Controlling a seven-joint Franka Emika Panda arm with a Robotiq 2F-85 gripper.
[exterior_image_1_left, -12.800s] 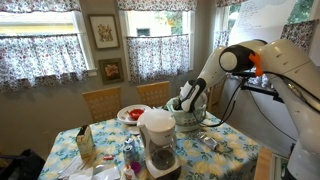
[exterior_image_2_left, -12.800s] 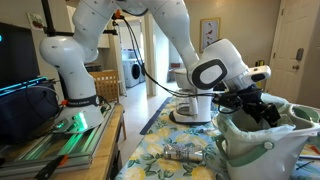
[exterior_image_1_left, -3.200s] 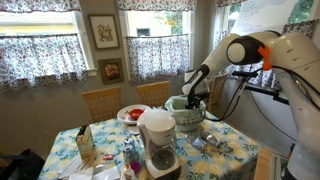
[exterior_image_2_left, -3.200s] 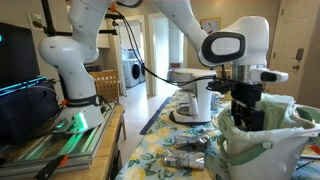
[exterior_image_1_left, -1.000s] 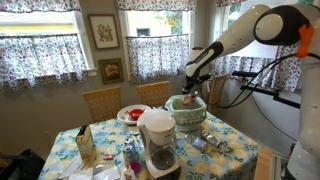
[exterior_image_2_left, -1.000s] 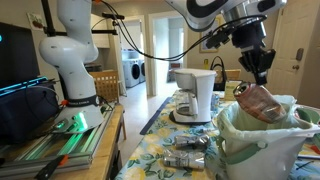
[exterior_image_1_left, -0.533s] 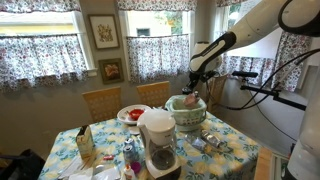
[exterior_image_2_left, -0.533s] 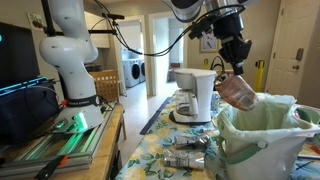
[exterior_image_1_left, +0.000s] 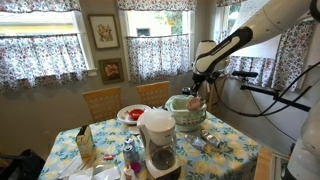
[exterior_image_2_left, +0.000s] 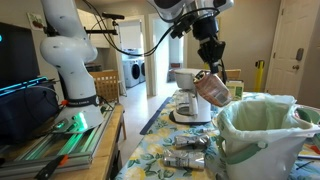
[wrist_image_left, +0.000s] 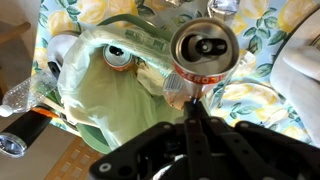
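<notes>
The robot should move its gripper down and away from the green bin to the tablecloth beside the crushed cans, where bare cloth leaves room to let go of the drink can (exterior_image_2_left: 212, 89).
My gripper (exterior_image_2_left: 213, 68) hangs in the air, shut on a drink can (exterior_image_2_left: 212, 89) that tilts below it, beside the rim of a green bin lined with a pale green bag (exterior_image_2_left: 262, 134). In the wrist view the fingers (wrist_image_left: 190, 103) pinch the edge of the can (wrist_image_left: 205, 52), whose silver top faces the camera; its side is red and white. A second can (wrist_image_left: 117, 57) lies inside the green bag (wrist_image_left: 105, 95). In an exterior view the gripper (exterior_image_1_left: 196, 84) hovers just above the bin (exterior_image_1_left: 187, 113) at the table's far side.
A white coffee maker (exterior_image_2_left: 196, 95) stands behind the held can; its glass jug (exterior_image_1_left: 158, 150) sits near the table's front. Crushed cans (exterior_image_2_left: 186, 155) lie on the floral tablecloth (exterior_image_2_left: 160, 160). A plate with red food (exterior_image_1_left: 131, 114) and wooden chairs (exterior_image_1_left: 102, 101) are beyond.
The gripper has carried the can up out of the bin and sideways past its rim, toward the coffee maker. The jaws first closed on the can inside the bin.
</notes>
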